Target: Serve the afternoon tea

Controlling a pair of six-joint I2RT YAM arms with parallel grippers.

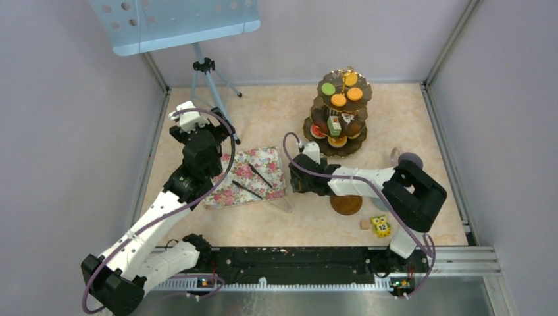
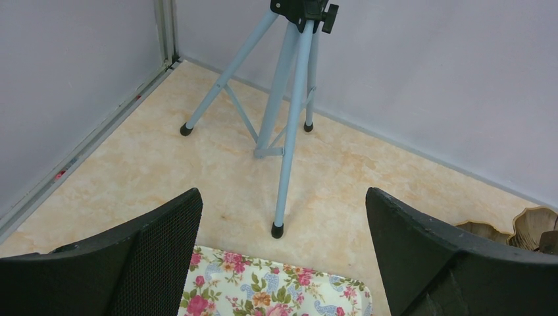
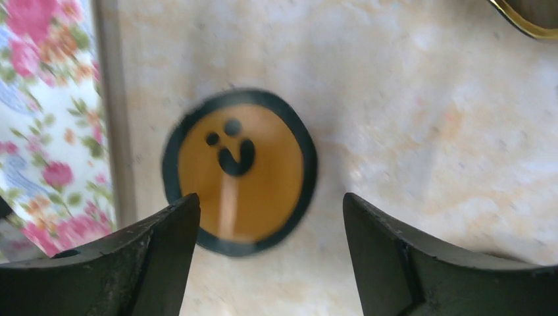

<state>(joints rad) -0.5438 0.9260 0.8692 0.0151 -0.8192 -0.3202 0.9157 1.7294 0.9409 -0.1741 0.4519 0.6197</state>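
Observation:
The grey mug stands far off, so my right gripper next rises, crosses to the right in the top view and lowers onto the grey mug's rim beside its handle [image 1: 402, 158].
The dark three-tier gold-trimmed stand [image 1: 339, 117] stands at the back right. It holds green, orange and red round pastries and small cake slices. Its edge also shows in the left wrist view [image 2: 526, 227] and the right wrist view [image 3: 526, 16]. My right gripper [image 1: 299, 179] [image 3: 270, 199] is open, pointing down over an orange round with a dark rim and a face [image 3: 240, 171]. The round lies on the table beside the floral tray [image 3: 46, 131]. The brown saucer [image 1: 346, 205] lies under my right forearm. The grey mug [image 1: 412, 158] is partly hidden behind the right arm. My left gripper [image 1: 207, 138] [image 2: 283, 195] is open and empty over the tray's far edge [image 2: 276, 289]. The light blue cup is mostly hidden by the right arm.
The floral tray [image 1: 247, 176] holds two dark sticks [image 1: 253, 181]. A blue tripod [image 1: 209, 82] [image 2: 289, 112] carrying a perforated board stands at the back left. The yellow owl block [image 1: 380, 226] and a small wooden cube [image 1: 364, 224] lie at the front right. Walls enclose the table.

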